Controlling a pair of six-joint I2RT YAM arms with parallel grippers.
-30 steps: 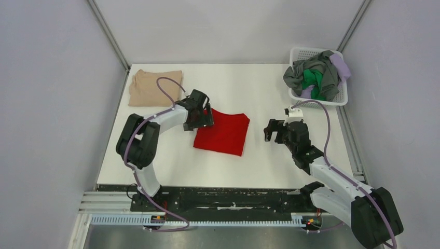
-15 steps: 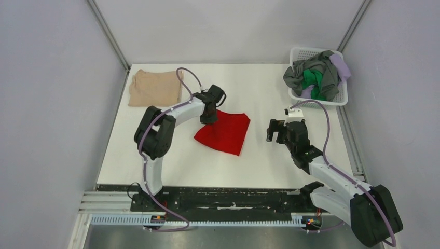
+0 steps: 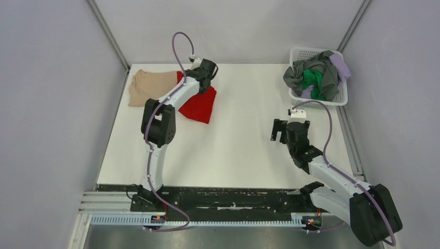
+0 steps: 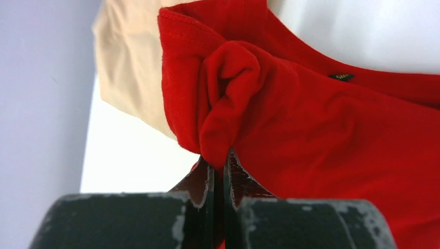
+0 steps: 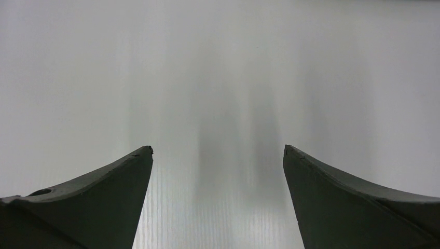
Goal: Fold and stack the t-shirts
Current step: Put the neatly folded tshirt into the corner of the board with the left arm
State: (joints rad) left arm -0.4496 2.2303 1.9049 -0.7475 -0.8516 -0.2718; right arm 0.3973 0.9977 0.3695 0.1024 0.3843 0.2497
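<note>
The folded beige t-shirt (image 3: 150,87) (image 4: 129,67) lies flat left of my left gripper in the top view. I carry the red t-shirt over it next, lower and release.
The folded red t-shirt (image 3: 200,106) hangs partly lifted at the table's back left, its edge bunched between the pads of my left gripper (image 3: 201,83), which is shut on it. In the left wrist view the red cloth (image 4: 311,119) is pinched at the gripper (image 4: 220,155), and its upper corner overlaps the folded beige t-shirt (image 4: 129,67). That beige t-shirt (image 3: 150,87) lies flat in the back left corner. My right gripper (image 3: 278,130) hovers open over bare table at the right, with nothing between its fingers (image 5: 119,176).
A white mesh basket (image 3: 298,53) stands at the back right corner, holding crumpled grey (image 3: 311,67), green (image 3: 313,80) and lavender (image 3: 340,65) shirts. Grey walls close in the white table (image 3: 249,150) on three sides.
My left gripper shut on the red t-shirt's left edge and carried it back and left, up to the beige t-shirt. The right arm has barely moved.
</note>
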